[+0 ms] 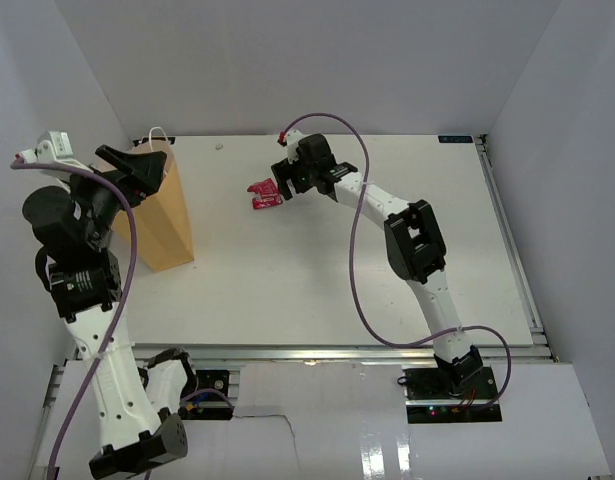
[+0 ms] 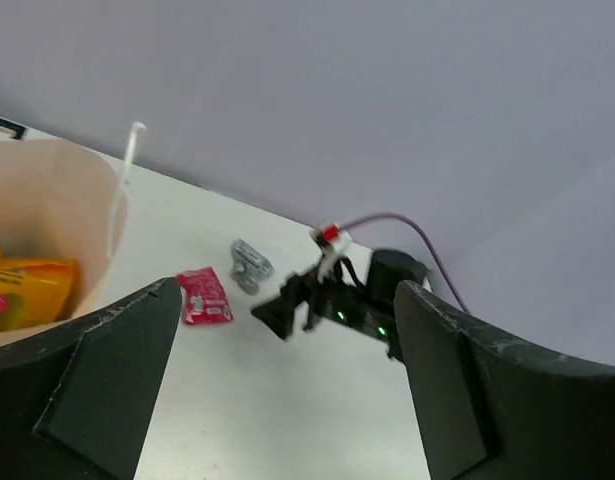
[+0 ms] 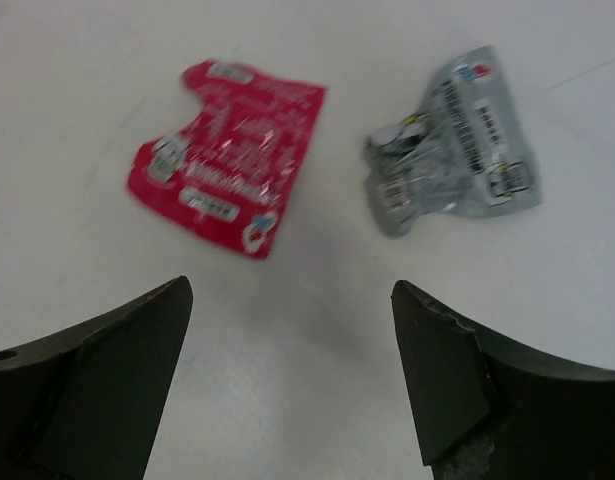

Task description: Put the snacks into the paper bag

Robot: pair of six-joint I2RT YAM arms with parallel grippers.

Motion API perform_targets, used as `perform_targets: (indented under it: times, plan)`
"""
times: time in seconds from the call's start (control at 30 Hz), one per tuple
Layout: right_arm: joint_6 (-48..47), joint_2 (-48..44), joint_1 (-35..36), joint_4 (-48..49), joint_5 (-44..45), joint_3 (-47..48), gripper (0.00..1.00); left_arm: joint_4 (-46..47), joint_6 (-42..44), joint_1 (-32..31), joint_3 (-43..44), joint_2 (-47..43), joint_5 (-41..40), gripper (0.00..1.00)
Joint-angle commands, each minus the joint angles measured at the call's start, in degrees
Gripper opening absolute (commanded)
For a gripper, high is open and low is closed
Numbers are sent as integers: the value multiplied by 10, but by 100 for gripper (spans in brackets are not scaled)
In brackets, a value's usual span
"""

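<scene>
My right gripper should next lower its fingers around the wrapper's raised folds, toward the grey wrapper's bunched end [image 3: 397,193], which lies above and to the right of the middle in the wrist view.
The tan paper bag [image 1: 159,218] stands at the table's left. In the left wrist view its open mouth [image 2: 57,190] shows orange and yellow packets [image 2: 27,285] inside, and a white cord handle [image 2: 124,185]. My left gripper [image 1: 142,170] is open and empty above the bag's mouth, its jaws wide [image 2: 287,288]. A red wrapper [image 3: 230,155] and a crumpled grey wrapper [image 3: 452,145] lie side by side on the table. My right gripper [image 3: 289,290] is open and empty just above and short of them. The red wrapper also shows in the top view [image 1: 262,193].
White walls enclose the table [image 1: 337,290] on three sides. A purple cable [image 1: 357,210] loops over the right arm. The grey wrapper is hidden under the right gripper in the top view.
</scene>
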Motion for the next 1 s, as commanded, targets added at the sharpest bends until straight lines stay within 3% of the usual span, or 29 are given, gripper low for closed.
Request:
perform_targets:
  times: [0.0,0.23,0.53,0.67,0.83,0.97]
  plan:
    - [86,46,-20,78,179,88,86,23,-30,2,-55,-19,113,98]
    - [180,121,-21,140,218,144,77,21,-64,2,-123,-87,162,98]
    - [304,167,-20,159,175,173,72,15,-76,2,-142,-86,176,98]
    - [309,177,-17,152,190,165,69,13,-87,2,-145,-90,176,98]
    - [306,178,-20,146,180,139,57,13,-113,2,-159,-95,184,98]
    - [301,179,-22,145,170,123,42,15,-132,2,-169,-100,200,98]
